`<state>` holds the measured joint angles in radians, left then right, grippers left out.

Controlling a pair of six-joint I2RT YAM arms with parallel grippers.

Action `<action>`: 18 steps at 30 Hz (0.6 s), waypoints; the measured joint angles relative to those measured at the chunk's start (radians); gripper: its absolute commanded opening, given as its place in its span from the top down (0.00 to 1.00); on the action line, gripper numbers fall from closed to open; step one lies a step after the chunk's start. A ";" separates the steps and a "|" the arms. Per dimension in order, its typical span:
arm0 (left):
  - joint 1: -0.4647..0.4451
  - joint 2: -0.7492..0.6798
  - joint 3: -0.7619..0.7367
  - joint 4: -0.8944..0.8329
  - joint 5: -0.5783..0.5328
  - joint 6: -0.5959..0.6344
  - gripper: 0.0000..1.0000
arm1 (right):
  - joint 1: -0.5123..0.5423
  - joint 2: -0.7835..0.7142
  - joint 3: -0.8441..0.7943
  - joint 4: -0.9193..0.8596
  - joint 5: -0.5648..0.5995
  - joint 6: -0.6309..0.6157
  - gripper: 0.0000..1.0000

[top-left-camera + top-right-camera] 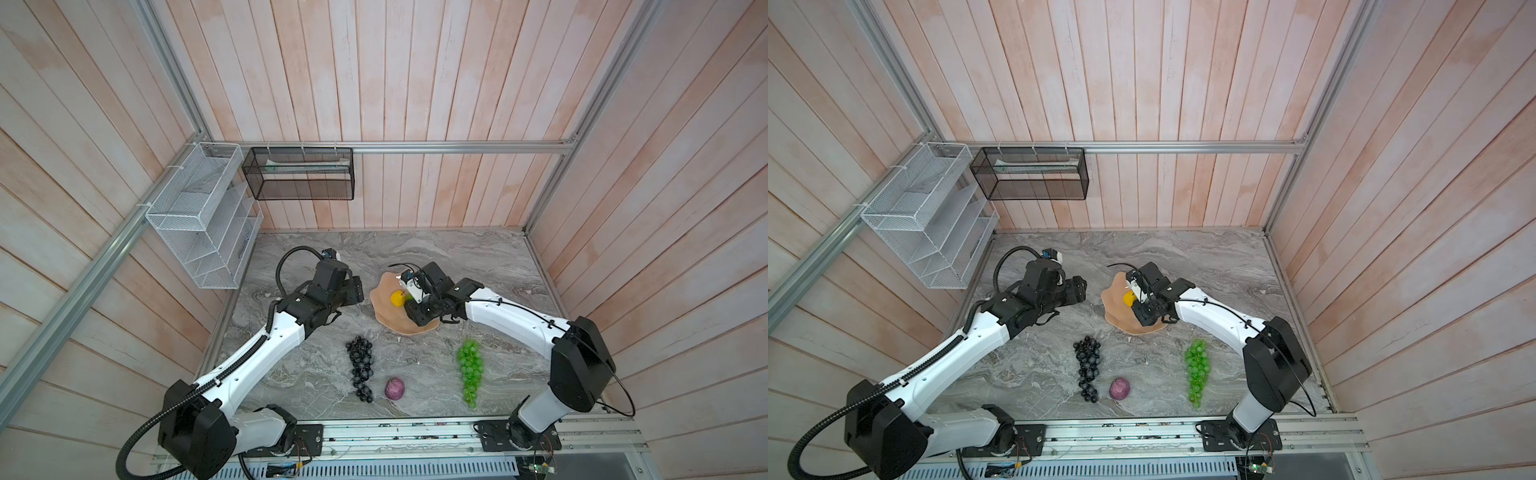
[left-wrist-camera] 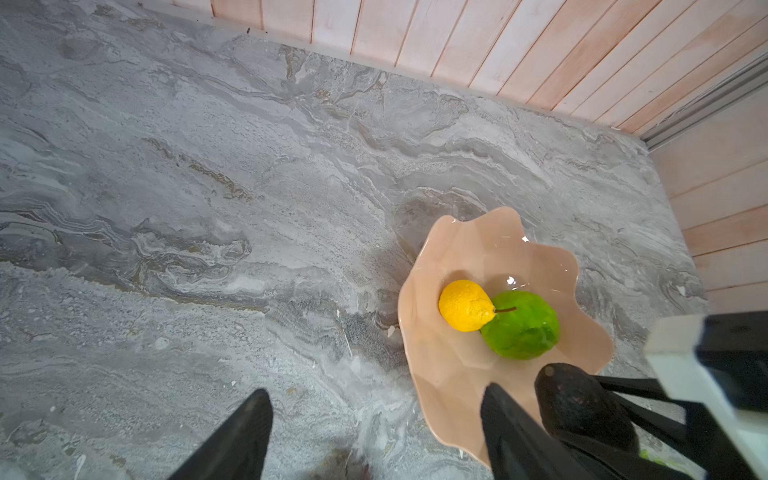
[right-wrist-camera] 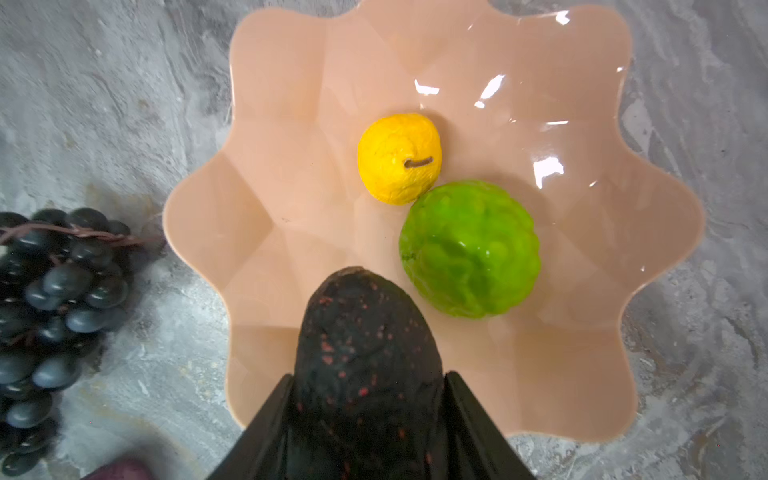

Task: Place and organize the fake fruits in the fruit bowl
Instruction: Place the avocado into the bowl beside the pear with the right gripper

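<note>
The right gripper lowers the dark avocado onto the bowl's bare bottom beside the bumpy bright-green ball next and releases it, as that empty spot lies below the gripper.
The peach-pink fruit bowl sits mid-table. In it a small yellow fruit touches a bumpy bright-green ball. My right gripper hangs over the bowl's near side, shut on a dark avocado. My left gripper is open and empty just left of the bowl. On the table in front lie the dark grape bunch, a small purple fruit and the green grape bunch.
A white wire basket and a black mesh basket hang on the walls at back left. Wooden walls close in three sides of the marble table. A metal rail with both arm bases runs along the front.
</note>
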<state>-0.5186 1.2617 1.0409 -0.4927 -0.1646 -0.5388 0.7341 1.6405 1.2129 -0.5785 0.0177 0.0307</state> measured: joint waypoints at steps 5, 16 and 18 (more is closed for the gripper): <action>0.006 -0.001 -0.008 -0.001 0.000 -0.007 0.19 | 0.000 0.045 0.000 0.006 0.021 -0.049 0.63; 0.013 -0.001 -0.008 -0.001 0.000 -0.008 0.19 | 0.000 0.144 0.011 0.033 0.076 -0.112 0.60; 0.016 -0.001 -0.008 -0.002 0.000 -0.008 0.19 | 0.000 0.165 0.029 0.032 0.088 -0.121 0.58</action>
<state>-0.5030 1.2606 1.0325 -0.4942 -0.1650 -0.5468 0.7341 1.8053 1.2423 -0.5461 0.1059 -0.0906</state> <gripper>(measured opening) 0.812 0.515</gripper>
